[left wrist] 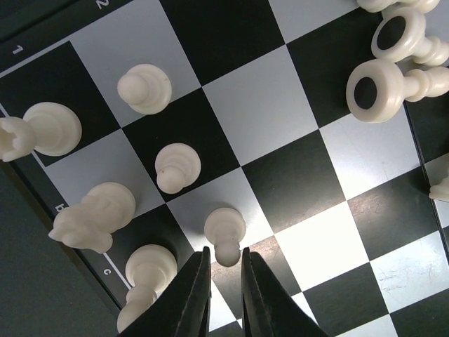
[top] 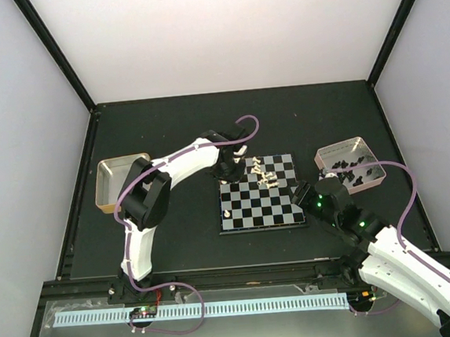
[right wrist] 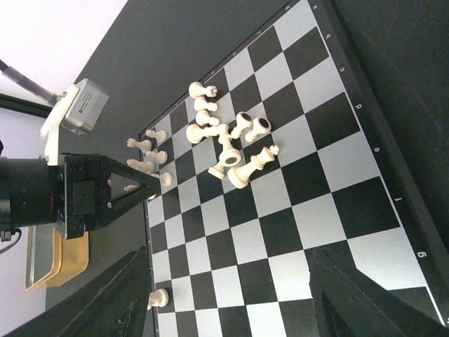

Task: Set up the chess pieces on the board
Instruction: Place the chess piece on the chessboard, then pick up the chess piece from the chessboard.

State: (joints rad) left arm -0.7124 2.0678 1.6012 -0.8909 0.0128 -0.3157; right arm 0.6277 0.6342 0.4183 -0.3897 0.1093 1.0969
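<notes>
The nearest toppled white piece lies below my fingers and to their left in the top view, so next my right gripper will move outward and down onto it.
The board lies mid-table. Several cream-white chess pieces lie toppled on its far squares. In the left wrist view a rook, a knight, a bishop and two pawns stand by the board's far-left corner. My left gripper is there too, shut on the head of a third white pawn that stands upright on a square. My right gripper hovers open over the board's near right part, holding nothing. A lone pawn stands at the left edge.
A gold metal tray sits left of the board. A pinkish tray at the right holds several tiny black pieces. Two fallen pieces with hollow bases lie right of the left gripper. A dark mat covers the table.
</notes>
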